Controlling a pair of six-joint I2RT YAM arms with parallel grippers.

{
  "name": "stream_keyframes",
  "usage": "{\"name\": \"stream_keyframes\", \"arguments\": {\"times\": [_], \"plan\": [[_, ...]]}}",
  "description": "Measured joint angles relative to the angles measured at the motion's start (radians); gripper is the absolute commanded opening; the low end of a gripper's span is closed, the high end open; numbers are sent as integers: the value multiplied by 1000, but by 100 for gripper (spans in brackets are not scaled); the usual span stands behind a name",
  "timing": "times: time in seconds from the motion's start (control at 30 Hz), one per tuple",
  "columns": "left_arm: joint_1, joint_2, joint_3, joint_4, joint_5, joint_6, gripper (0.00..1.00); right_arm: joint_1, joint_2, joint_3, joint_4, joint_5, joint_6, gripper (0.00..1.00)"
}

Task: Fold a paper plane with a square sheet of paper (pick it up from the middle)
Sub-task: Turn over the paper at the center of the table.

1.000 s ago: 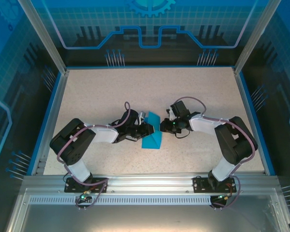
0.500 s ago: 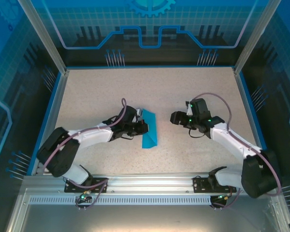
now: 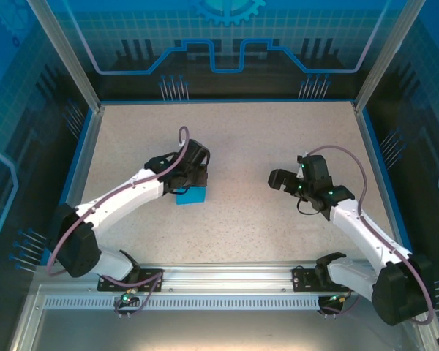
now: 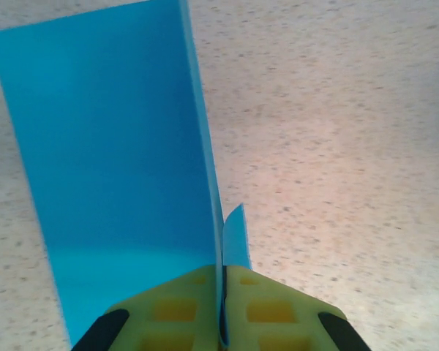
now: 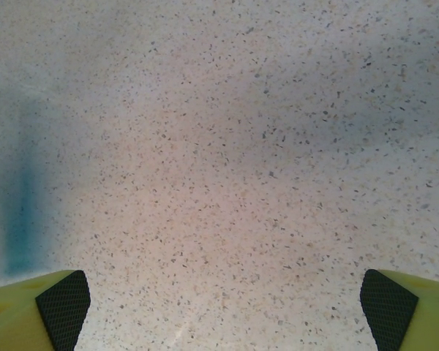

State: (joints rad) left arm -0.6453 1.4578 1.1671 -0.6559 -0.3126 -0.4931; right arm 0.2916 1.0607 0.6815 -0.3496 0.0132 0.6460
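My left gripper brings the square sheet down next, carries it toward my right gripper and releases it on the clear, bare tabletop between my grippers.
The square sheet of paper (image 3: 192, 196) is bright blue and folded, and it hangs low over the speckled table left of centre. My left gripper (image 3: 189, 180) is shut on it. In the left wrist view the yellow fingers (image 4: 175, 311) are pressed together on the paper's edge. A tall blue panel (image 4: 117, 146) rises to the left of them and a small flap (image 4: 236, 238) to the right. It reads as a folded sheet, not a pointed paper plane. My right gripper (image 3: 279, 179) is open over bare table, well right of the paper, with its fingertips (image 5: 62, 301) spread wide.
The speckled tabletop (image 3: 241, 131) has a raised blue rim (image 3: 79, 164) at the left, right and back. Metal frame posts (image 3: 62, 55) and glass walls enclose it. Both arm bases sit on the aluminium rail (image 3: 227, 278) at the near edge.
The right gripper let go of the paper, opened wide and pulled back to the right. The left arm stretched out and carried the paper leftward, with its jaws still shut on it.
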Motion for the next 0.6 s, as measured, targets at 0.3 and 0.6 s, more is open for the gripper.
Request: {"name": "stream_keyframes", "arguments": {"times": [0.3, 0.6], "plan": [[-79, 291, 175, -124, -212, 2, 10, -5, -51, -21, -2, 18, 4, 99], [-154, 508, 300, -150, -236, -37, 17, -25, -35, -21, -31, 6, 31, 99]]}}
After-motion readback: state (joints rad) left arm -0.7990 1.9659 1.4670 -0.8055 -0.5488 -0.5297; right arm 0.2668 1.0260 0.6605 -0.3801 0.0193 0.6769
